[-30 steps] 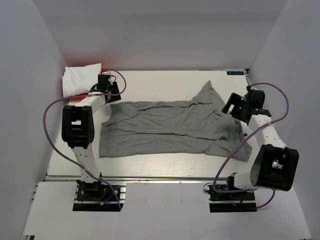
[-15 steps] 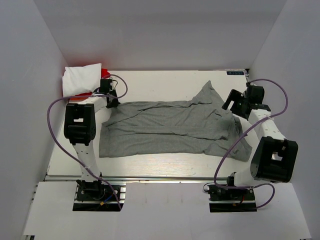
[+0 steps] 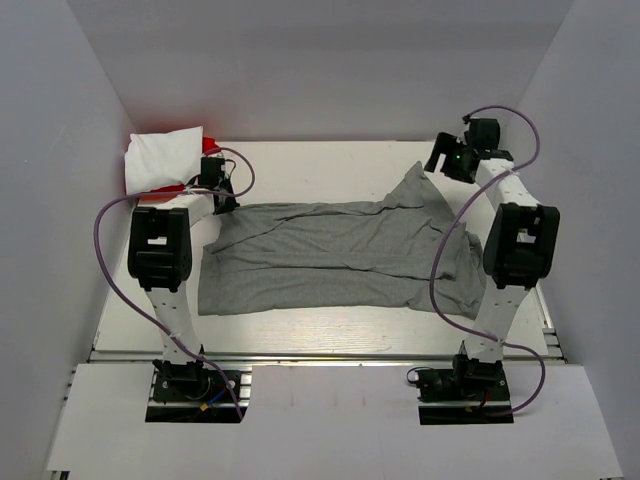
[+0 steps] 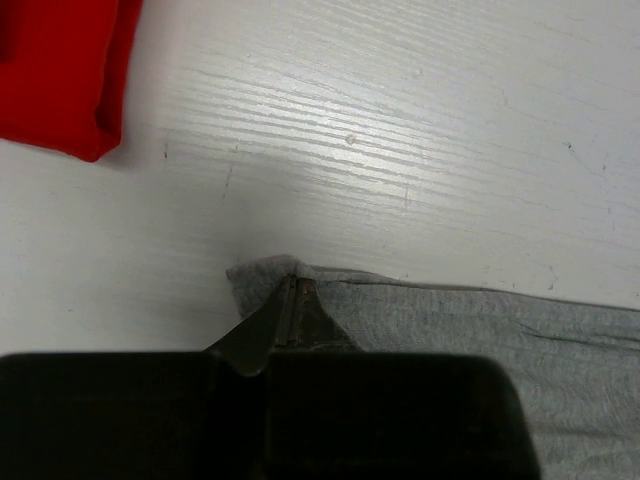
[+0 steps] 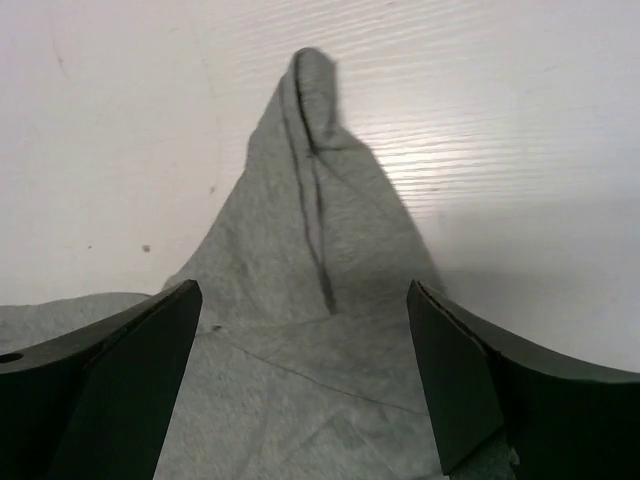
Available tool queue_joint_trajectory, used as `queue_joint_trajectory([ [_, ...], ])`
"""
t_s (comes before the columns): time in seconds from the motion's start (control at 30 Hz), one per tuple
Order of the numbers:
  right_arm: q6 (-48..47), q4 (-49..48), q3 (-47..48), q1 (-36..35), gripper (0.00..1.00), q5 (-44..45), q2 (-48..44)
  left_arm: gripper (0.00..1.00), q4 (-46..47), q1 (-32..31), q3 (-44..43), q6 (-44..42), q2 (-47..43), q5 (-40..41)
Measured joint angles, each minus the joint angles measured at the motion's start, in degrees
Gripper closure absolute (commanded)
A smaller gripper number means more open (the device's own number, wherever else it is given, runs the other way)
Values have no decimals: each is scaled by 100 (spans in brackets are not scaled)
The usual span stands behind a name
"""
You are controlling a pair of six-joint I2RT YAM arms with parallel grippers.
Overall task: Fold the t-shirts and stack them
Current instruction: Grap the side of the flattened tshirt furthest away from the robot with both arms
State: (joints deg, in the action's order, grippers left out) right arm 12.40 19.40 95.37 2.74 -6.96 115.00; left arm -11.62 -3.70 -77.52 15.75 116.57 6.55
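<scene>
My right gripper should lower slightly back onto the dark fold at the grey t-shirt's far side, as that still lies well below my open fingers.
The grey t-shirt [image 3: 340, 255] lies spread out and wrinkled across the middle of the table. My left gripper [image 3: 224, 205] is low at its far left corner, and in the left wrist view the gripper [image 4: 295, 292] is shut on the grey corner [image 4: 262, 278]. My right gripper [image 3: 443, 160] hovers open over the shirt's pointed far right corner [image 3: 418, 176]. In the right wrist view the gripper [image 5: 303, 292] straddles the grey cloth [image 5: 300, 230] without touching it. A folded white t-shirt [image 3: 160, 158] rests on a red one [image 3: 133, 143] at the far left.
Bare white tabletop [image 3: 320, 165] lies beyond the grey shirt, and white walls close in on three sides. An edge of the red shirt [image 4: 60, 70] shows at the upper left of the left wrist view. Purple cables loop off both arms.
The left gripper has closed on the shirt's far left corner. The right arm has swung from the shirt's right side to its far right pointed corner, jaws still open.
</scene>
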Motion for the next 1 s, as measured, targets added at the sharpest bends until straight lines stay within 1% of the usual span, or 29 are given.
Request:
queue_joint_trajectory([
  [0.03, 0, 15, 79, -61, 15, -35, 103, 100, 2, 2, -4, -2, -2, 9],
  [0.13, 2, 197, 83, -229, 18, -144, 223, 100, 9, 0, -7, 0, -2, 7],
  [0.23, 2, 348, 83, -321, 18, -247, 286, 100, 28, 2, 31, -2, -26, 4],
  [0.3, 4, 393, 81, -363, 21, -245, 339, 100, 39, 0, 61, 0, -57, 2],
  [0.33, 13, 409, 81, -367, 21, -238, 365, 100, 50, 0, 76, -2, -76, 2],
  [0.37, 22, 422, 79, -374, 26, -234, 404, 100, 50, 0, 90, 0, -92, 2],
  [0.47, 46, 452, 87, -391, 30, -223, 542, 100, 50, 2, 98, -2, -111, 4],
  [0.63, 66, 566, 168, -437, 30, -221, 817, 100, 48, 0, 98, -2, -114, 9],
  [0.8, 68, 588, -7, -472, 30, -203, 833, 100, 48, 2, 98, 0, -116, 11],
  [0.9, 74, 610, -50, -474, 33, -205, 846, 100, 48, 0, 98, 0, -116, 9],
  [1.0, 109, 586, -50, -479, 33, -205, 881, 100, 48, 0, 98, -2, -116, 11],
])
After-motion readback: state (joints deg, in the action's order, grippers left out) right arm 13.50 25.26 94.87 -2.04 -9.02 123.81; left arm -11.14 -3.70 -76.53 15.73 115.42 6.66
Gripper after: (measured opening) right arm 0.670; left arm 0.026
